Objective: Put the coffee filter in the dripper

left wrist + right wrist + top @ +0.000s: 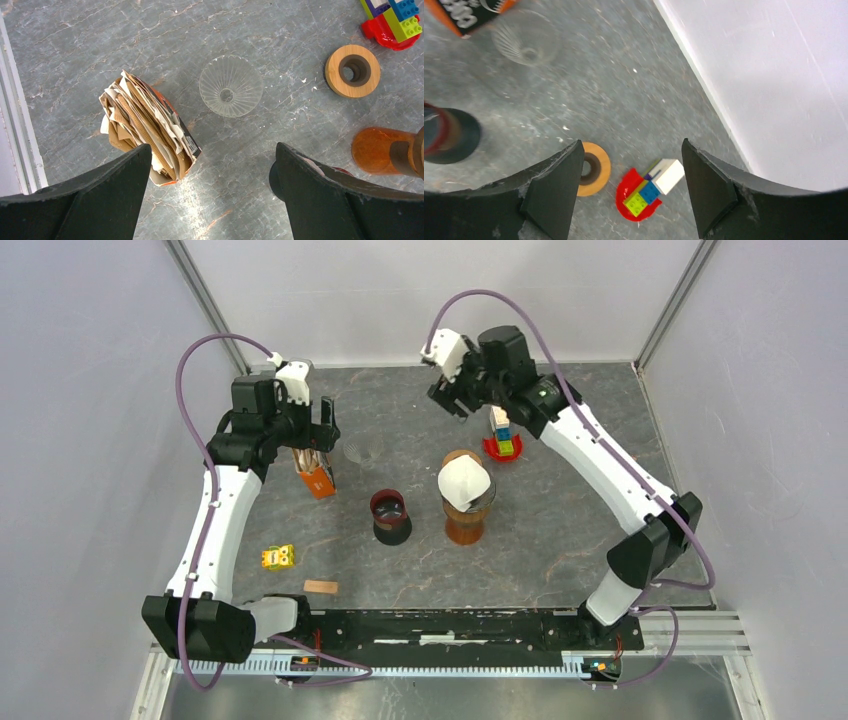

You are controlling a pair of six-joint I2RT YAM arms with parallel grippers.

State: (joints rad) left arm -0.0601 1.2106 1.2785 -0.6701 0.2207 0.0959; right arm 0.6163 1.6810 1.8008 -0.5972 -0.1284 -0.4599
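Observation:
My right gripper moves down and closes on the wooden ring's rim (473, 455) (605, 175) by the brick stack next, since the empty fingers hang open high above the table.
A white coffee filter (462, 482) sits cone-like in the mouth of the amber glass dripper (465, 525), mid-table. The left wrist view catches the amber dripper (377, 150) and its wooden collar at the right edge. My right gripper (447, 400) (630, 145) hangs open behind the dripper, apart from the filter, with nothing between its fingers. Below it are a wooden ring and a brick stack. My left gripper (325, 430) (212, 147) is wide open and empty above the table. It hangs beside an orange box stuffed with paper filters (316, 475) (150, 135).
A clear ribbed glass cone (362, 448) (231, 92) (526, 42) stands by the box. A black cup with a red rim (390, 515), a wooden ring (352, 71) (591, 170), toy bricks on a red plate (502, 440) (644, 192), a yellow toy (278, 557) and a wood block (320, 587) lie around.

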